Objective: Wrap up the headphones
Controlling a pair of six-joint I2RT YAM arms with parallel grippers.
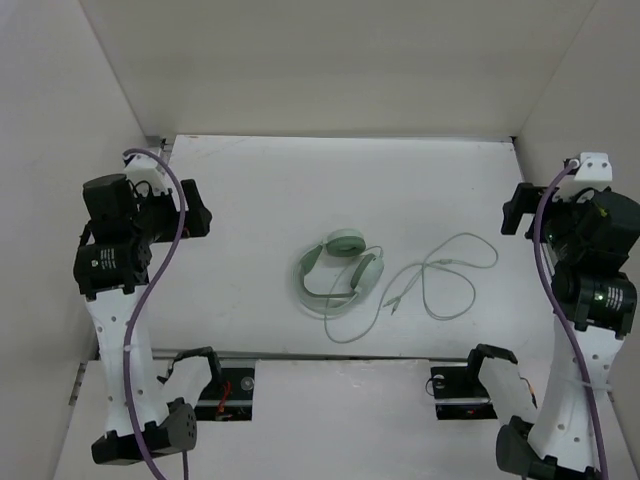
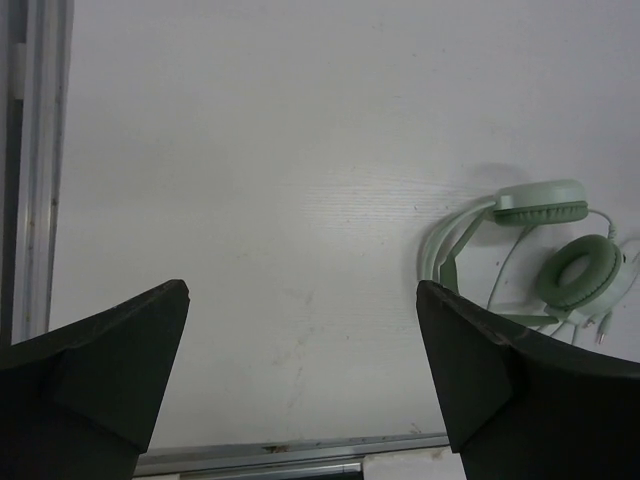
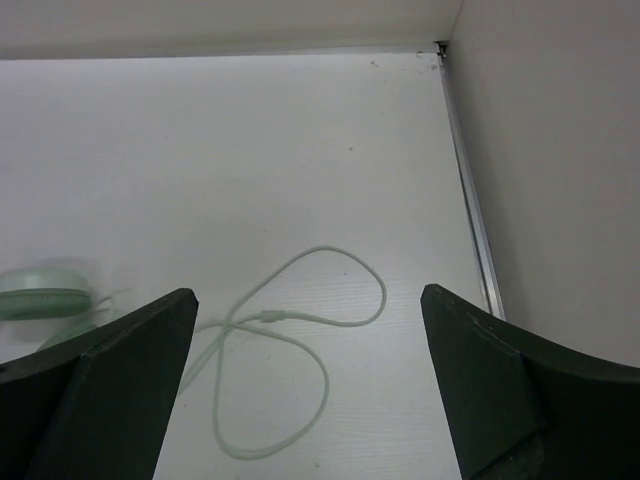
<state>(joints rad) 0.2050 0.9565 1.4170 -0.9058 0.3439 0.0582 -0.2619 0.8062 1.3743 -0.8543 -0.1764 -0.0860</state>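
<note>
The headband's curve (image 1: 299,279) (image 2: 428,260) faces my left gripper and is clear of the earcups, so I need to move that gripper to the right in the top view next and lower it onto the curve.
The pale mint-green headphones (image 1: 338,270) lie flat on the white table near its middle, earcups toward the right, headband curving left. Their thin cord (image 1: 440,262) runs right in loose loops. My left gripper (image 1: 198,208) is open and empty, held above the table's left side, well left of the headphones. The left wrist view (image 2: 302,290) shows the headphones (image 2: 545,205) off to the right. My right gripper (image 1: 512,210) is open and empty at the right side. In the right wrist view (image 3: 308,292) the cord loops (image 3: 326,248) lie between its fingers and one earcup (image 3: 40,292) shows at the left edge.
White walls enclose the table at the back, left and right. A metal rail (image 2: 300,450) runs along the near edge, and another (image 3: 468,190) along the right wall. Black arm mounts (image 1: 225,385) sit at the front. Purple cables (image 1: 165,250) hang along both arms.
</note>
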